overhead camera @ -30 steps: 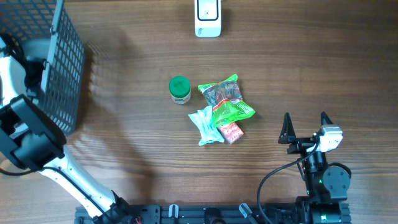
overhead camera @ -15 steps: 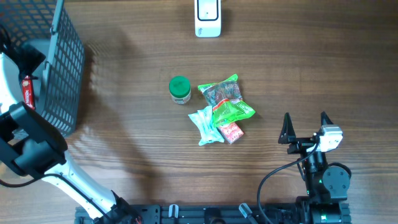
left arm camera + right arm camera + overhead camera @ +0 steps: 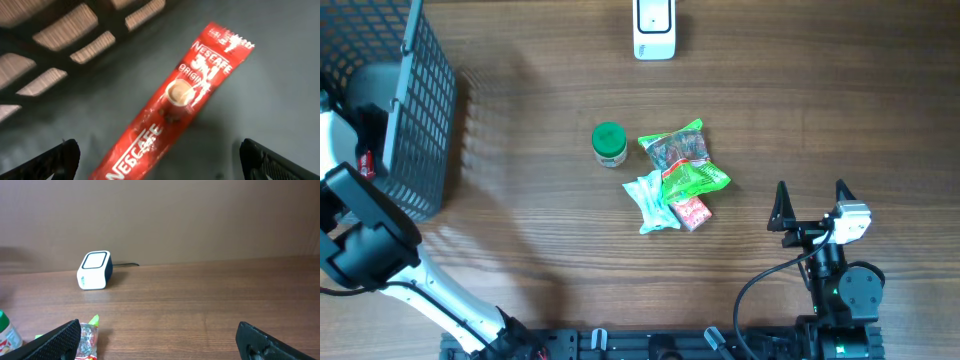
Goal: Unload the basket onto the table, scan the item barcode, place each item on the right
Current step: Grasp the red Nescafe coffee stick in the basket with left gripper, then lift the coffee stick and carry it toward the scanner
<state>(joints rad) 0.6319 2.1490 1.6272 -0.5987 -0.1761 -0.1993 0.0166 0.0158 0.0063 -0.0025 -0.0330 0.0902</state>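
My left gripper will move down onto the larger white lettering (image 3: 136, 151) beside the sachet's printed cup and close, because the red Nescafe sachet (image 3: 185, 100) lies flat under my open fingers.
A red Nescafe sachet (image 3: 185, 100) lies flat on the grey floor of the wire basket (image 3: 420, 110). In the overhead view it shows as a small red strip (image 3: 365, 163) at the basket's left. My left gripper (image 3: 160, 162) hangs open just above it, its fingertips wide on either side and touching nothing. The white barcode scanner (image 3: 654, 30) stands at the table's far edge, also seen as a white box (image 3: 94, 270). My right gripper (image 3: 810, 195) rests open and empty at the front right.
Mid-table lies a heap: a green-lidded jar (image 3: 609, 143), green snack bags (image 3: 685, 160), a pale blue packet (image 3: 650, 200) and a small red packet (image 3: 691, 212). The basket's dark mesh wall stands at the far left.
The left arm has slid toward the table's front edge by the basket. The red sachet has come into view beside it. The right arm has not moved.
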